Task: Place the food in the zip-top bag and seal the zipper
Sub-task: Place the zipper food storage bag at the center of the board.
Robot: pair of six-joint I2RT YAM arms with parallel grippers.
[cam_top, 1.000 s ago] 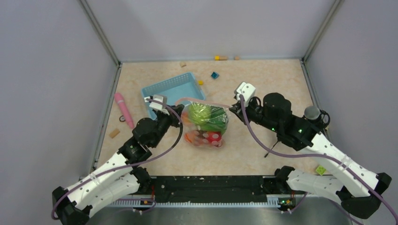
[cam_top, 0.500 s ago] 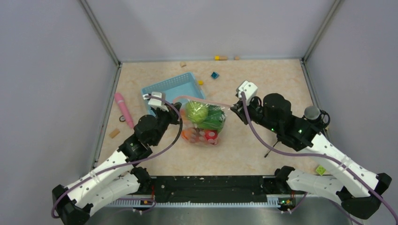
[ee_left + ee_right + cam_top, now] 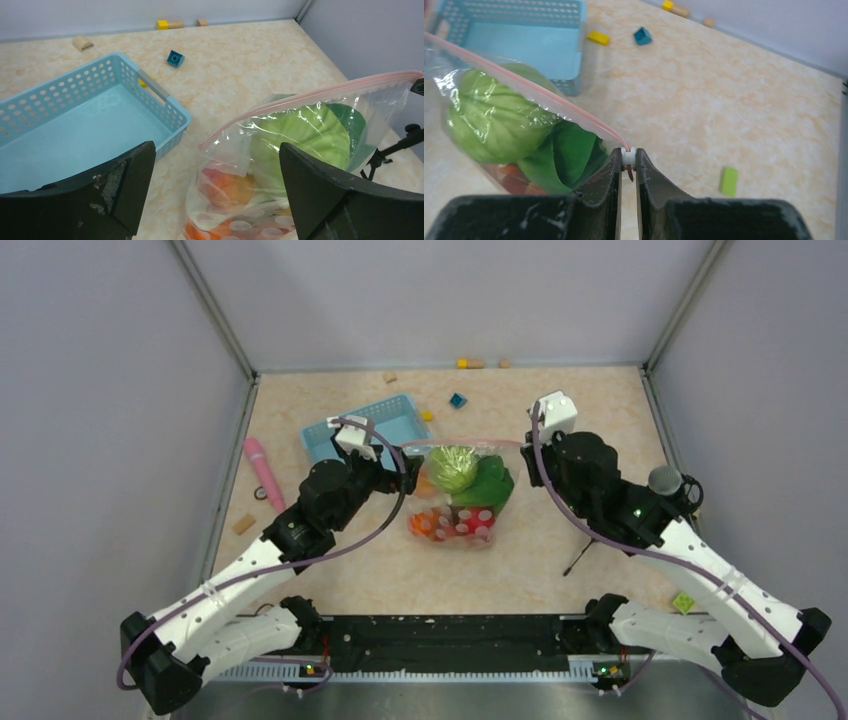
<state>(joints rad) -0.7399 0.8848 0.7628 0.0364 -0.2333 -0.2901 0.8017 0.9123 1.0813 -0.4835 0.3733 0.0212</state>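
My right gripper goes outward and toward the right in the top view next, then opens off the white slider (image 3: 525, 445) (image 3: 628, 158), already at the zipper's end.
The clear zip-top bag (image 3: 455, 495) is held up over mid-table by my right gripper, with the food inside: green leafy vegetables (image 3: 458, 470) on top, red and orange pieces (image 3: 452, 524) below. Its pink zipper (image 3: 460, 444) runs along the far edge. My left gripper (image 3: 403, 470) stands open at the bag's left end, touching nothing. In the left wrist view the left gripper (image 3: 216, 150) frames the bag's corner (image 3: 235, 150), with the zipper (image 3: 320, 92) stretching away to the right. My right gripper (image 3: 628, 156) is shut on the white slider at the zipper's (image 3: 524, 85) right end.
A light blue basket (image 3: 365, 425) sits just behind the left gripper. A pink stick toy (image 3: 263, 472) and a tan block (image 3: 243, 524) lie at the left. Small blocks (image 3: 457, 400) are scattered at the back, and a green block (image 3: 684, 602) lies near right.
My left gripper has opened and let go of the bag's left corner. The right gripper has moved back and to the right, and the bag has shifted that way with it.
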